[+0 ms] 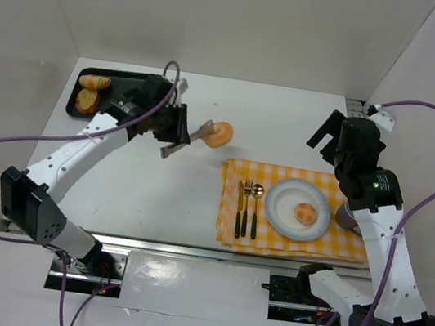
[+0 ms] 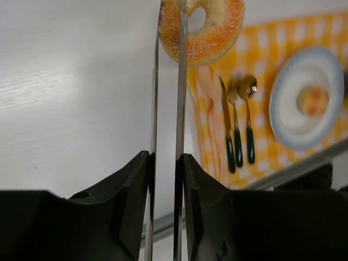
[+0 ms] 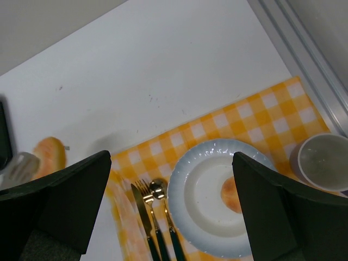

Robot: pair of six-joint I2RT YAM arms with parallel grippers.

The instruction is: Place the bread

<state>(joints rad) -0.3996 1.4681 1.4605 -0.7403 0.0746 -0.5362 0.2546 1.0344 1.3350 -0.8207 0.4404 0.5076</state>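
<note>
My left gripper should next move across to the plate's bare side beside the bun, because it is below and right in the top view, then go down and release the bagel.
My left gripper is shut on a pair of metal tongs. The tongs pinch a ring-shaped bread, held above the white table just left of the yellow checked placemat. A white plate on the placemat carries a small round bun. High over the plate's far side my right gripper stands open with nothing between its fingers.
A knife, fork and spoon lie left of the plate. A grey cup stands at the plate's right. A black tray with two more breads sits at the back left. White walls enclose the table.
</note>
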